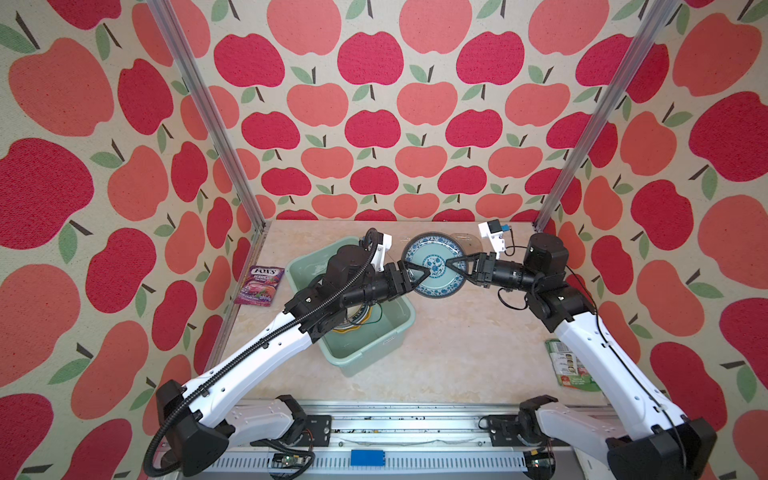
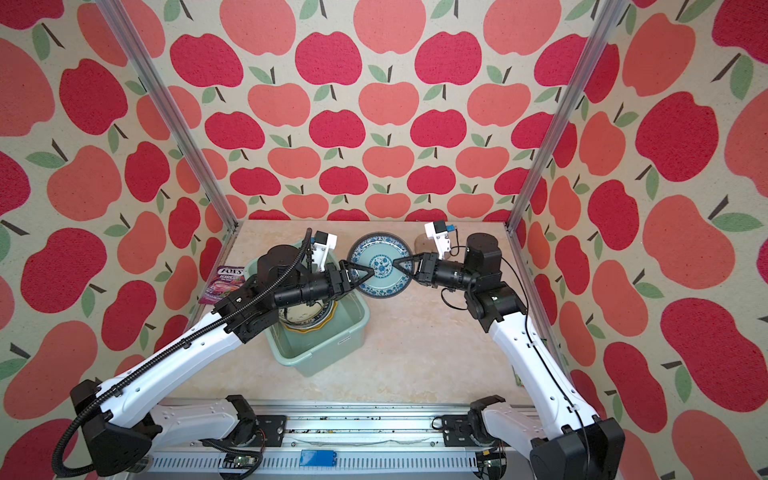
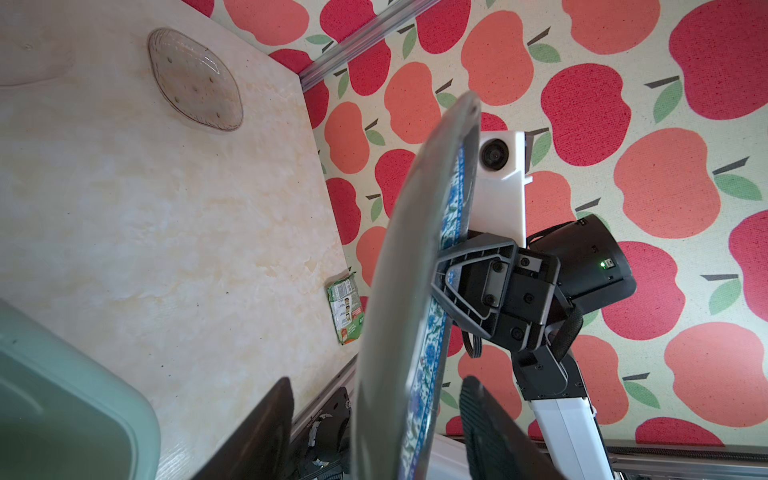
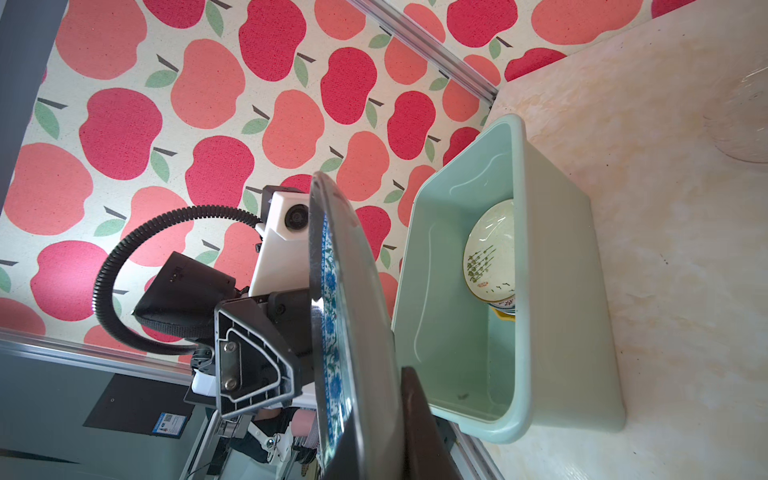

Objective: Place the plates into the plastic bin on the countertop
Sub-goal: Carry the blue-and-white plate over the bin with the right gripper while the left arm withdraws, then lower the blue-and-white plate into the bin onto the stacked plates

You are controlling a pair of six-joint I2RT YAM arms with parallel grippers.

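Observation:
The robot's right gripper holds the blue-patterned plate and should next carry it across and down onto the stacked plates and release it, since they lie in the bin point(image 1: 365, 361) below, beyond the gripper.
A blue-patterned plate point(image 1: 434, 266) point(image 2: 380, 266) hangs tilted on edge above the countertop point(image 1: 457, 340), just right of the mint-green plastic bin point(image 1: 365, 361) point(image 2: 316, 365). My right gripper point(image 1: 451, 265) point(image 4: 386, 432) is shut on its right rim. My left gripper point(image 1: 422, 274) point(image 3: 374, 432) straddles the plate's left rim point(image 3: 407, 291), open, with a gap between each finger and the plate. Stacked plates point(image 4: 490, 253) point(image 1: 357, 318) lie in the bin, partly hidden under my left arm. A translucent glass plate point(image 3: 195, 79) point(image 1: 463, 239) rests at the back of the countertop.
A purple candy packet point(image 1: 259, 284) lies left of the bin by the wall. A green packet point(image 1: 569, 365) point(image 3: 347, 307) lies at the countertop's right edge under my right arm. Aluminium posts point(image 1: 208, 112) and apple-print walls close in the sides and back.

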